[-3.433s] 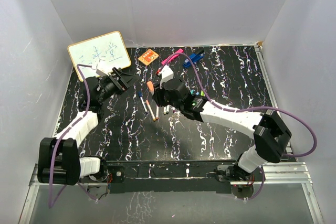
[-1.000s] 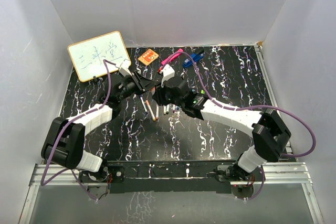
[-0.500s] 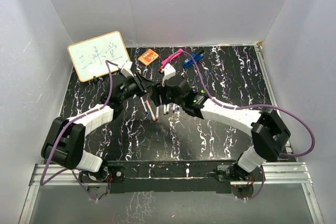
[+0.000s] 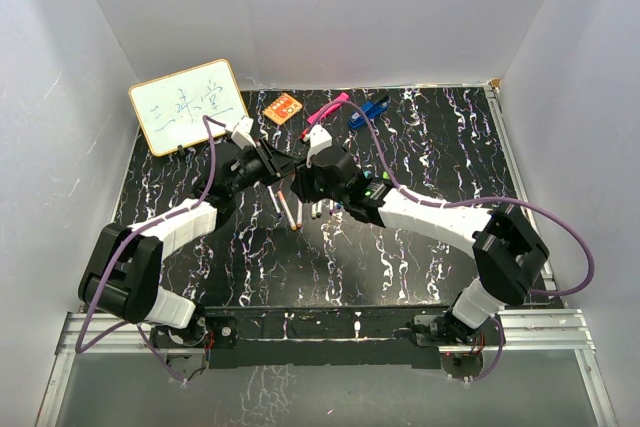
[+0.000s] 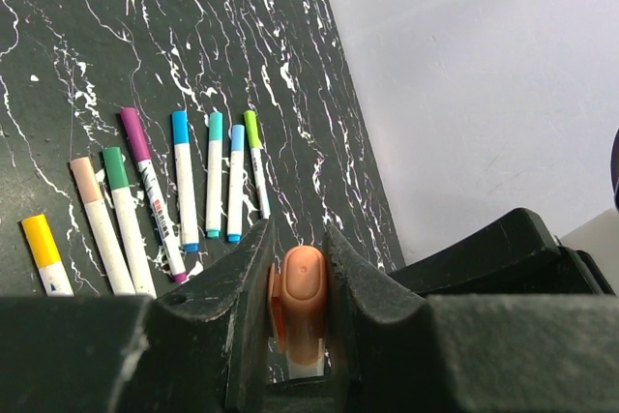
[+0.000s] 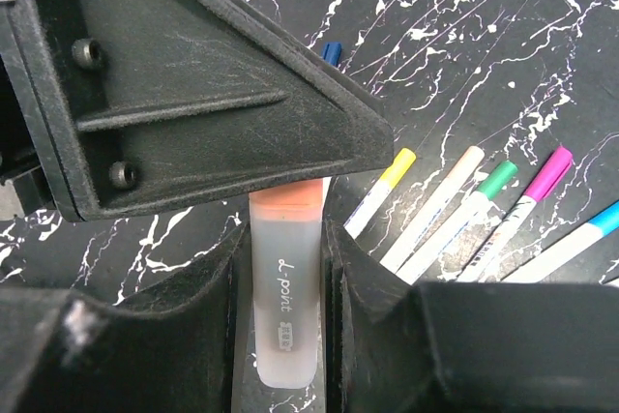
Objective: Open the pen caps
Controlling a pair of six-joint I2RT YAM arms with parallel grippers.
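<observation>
Next, my left gripper pulls toward the whiteboard, as my right gripper holds the pen's body (image 6: 283, 307). Then it goes down to release the cap on the tabletop beside the whiteboard.
An orange pen hangs over the table's middle, held between both grippers. My left gripper (image 5: 298, 239) is shut on its orange pen cap (image 5: 302, 299). My right gripper (image 6: 282, 231) is shut on the pen's frosted barrel (image 6: 283, 307), and the cap's orange edge (image 6: 286, 198) shows just beyond its fingers. From above, the left gripper (image 4: 270, 163) and right gripper (image 4: 300, 179) meet nose to nose. Several more pens with capped ends lie side by side on the table (image 5: 184, 181), with yellow (image 6: 397, 163), peach, green and purple caps among them.
A small whiteboard (image 4: 188, 104) leans at the back left. An orange card (image 4: 283, 107), a pink highlighter (image 4: 326, 111) and a blue clip tool (image 4: 368, 111) lie along the back of the black marbled table (image 4: 430, 157). White walls close in on three sides.
My left gripper has swung right from beside the whiteboard and now meets the right gripper at the orange pen. Over the last second both arms have barely moved.
</observation>
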